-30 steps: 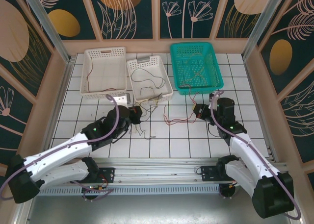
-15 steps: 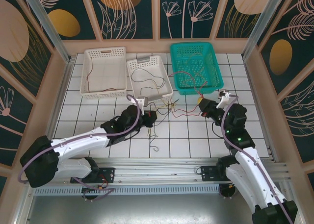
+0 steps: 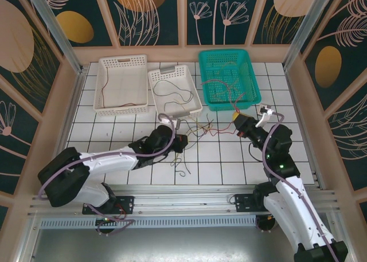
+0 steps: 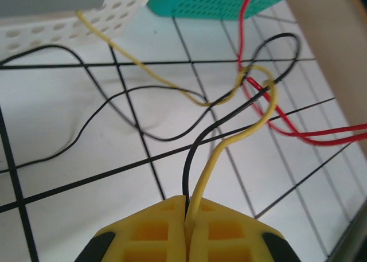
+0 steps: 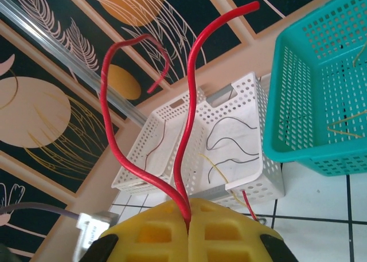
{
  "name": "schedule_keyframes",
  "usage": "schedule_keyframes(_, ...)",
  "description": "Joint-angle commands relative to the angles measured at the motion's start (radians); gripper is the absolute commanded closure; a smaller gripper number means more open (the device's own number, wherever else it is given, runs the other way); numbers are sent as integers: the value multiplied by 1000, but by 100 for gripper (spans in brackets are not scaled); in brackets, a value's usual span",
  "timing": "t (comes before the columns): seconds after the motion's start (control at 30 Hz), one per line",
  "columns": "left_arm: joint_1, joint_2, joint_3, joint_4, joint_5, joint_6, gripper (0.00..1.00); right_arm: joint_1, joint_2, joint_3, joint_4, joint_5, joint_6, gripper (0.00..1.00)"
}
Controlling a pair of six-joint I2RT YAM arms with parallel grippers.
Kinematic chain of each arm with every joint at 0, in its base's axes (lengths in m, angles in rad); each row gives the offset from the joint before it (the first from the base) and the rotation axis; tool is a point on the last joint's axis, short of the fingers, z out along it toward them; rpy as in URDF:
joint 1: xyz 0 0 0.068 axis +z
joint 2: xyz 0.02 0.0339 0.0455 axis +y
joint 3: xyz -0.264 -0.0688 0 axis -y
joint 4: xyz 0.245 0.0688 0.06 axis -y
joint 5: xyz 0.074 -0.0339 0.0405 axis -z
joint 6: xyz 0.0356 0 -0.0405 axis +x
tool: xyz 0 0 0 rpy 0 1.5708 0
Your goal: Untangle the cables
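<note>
My left gripper moves down slightly next, as the table is close below it. Then it opens to let go of the black cable (image 4: 198,144) pinched beside the yellow one.
A knot of thin red, black and yellow cables (image 3: 200,127) lies on the white tiled table between my two grippers. My left gripper (image 3: 181,140) sits low by the knot, shut on a black cable (image 4: 198,144) and a yellow cable (image 4: 229,144) that run side by side out of its jaws (image 4: 188,202). A red cable (image 4: 298,133) crosses them further out. My right gripper (image 3: 238,120) is raised at the right, shut on a red cable (image 5: 189,101) whose two strands rise from its jaws (image 5: 186,213). That red cable runs towards the teal basket (image 3: 225,51).
Two white perforated baskets (image 3: 122,58) (image 3: 198,96) stand at the back left and middle, the left one holding one thin red cable and the middle one a few black ones. The teal basket holds more cables. Wooden walls close in the table on three sides, and a metal rail (image 3: 183,196) runs along the front.
My left gripper has moved right towards the knot, keeping its cables. My right gripper has swung up and rightwards, lifting the red cable off the table.
</note>
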Motion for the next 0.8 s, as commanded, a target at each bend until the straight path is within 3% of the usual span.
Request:
schedule_keyframes(0.0, 4, 41, 30, 38, -44, 39, 100, 7, 21, 77, -26, 2, 1, 100)
schedule_keyframes(0.17, 4, 76, 52, 61, -14, 45, 100, 7, 172, 179, -175, -103, -40, 100)
schedule_keyframes(0.3, 3, 91, 54, 59, -19, 51, 91, 7, 103, 174, -138, -118, -16, 100)
schedule_keyframes(0.37, 4, 98, 49, 58, -31, 52, 85, 7, 81, 172, -74, -185, 30, 100)
schedule_keyframes(0.53, 3, 119, 49, 59, -22, 51, 66, 9, 136, 223, -83, -272, 59, 100)
schedule_keyframes(0.77, 4, 79, 49, 50, -2, 63, 53, 13, 188, 307, -332, -54, -56, 100)
